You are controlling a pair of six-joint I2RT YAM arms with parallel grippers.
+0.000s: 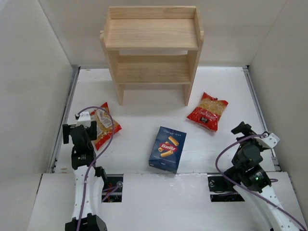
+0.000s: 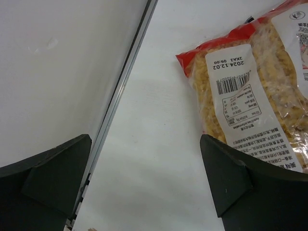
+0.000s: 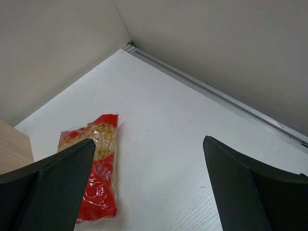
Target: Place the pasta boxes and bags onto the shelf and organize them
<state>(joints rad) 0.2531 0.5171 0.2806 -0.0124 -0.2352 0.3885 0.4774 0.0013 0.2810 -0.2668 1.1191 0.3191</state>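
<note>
The red bag is below my right gripper and to its left in the top view. My right gripper needs to reach outward toward the shelf [image 1: 152, 33] next and go down onto the red bag's middle [image 1: 209, 110].
The wooden two-tier shelf [image 1: 152, 33] stands at the back centre with nothing on its tiers. The dark blue Barilla box [image 1: 168, 148] lies flat at front centre. One red pasta bag [image 1: 104, 125] lies at the left, label side up, right beside my left gripper [image 1: 84, 117]; it also shows in the left wrist view [image 2: 250, 91]. The other red bag [image 1: 208, 111] lies right of the shelf legs and shows in the right wrist view [image 3: 94, 168]. My left gripper [image 2: 144, 180] is open and empty. My right gripper [image 3: 149, 185] is open and empty, near the right front.
White walls enclose the table on three sides. A metal rail [image 2: 120, 101] runs along the left wall close to my left gripper. Another rail [image 3: 216, 94] runs along the right wall. A shelf leg's edge [image 3: 14, 149] shows at the left of the right wrist view.
</note>
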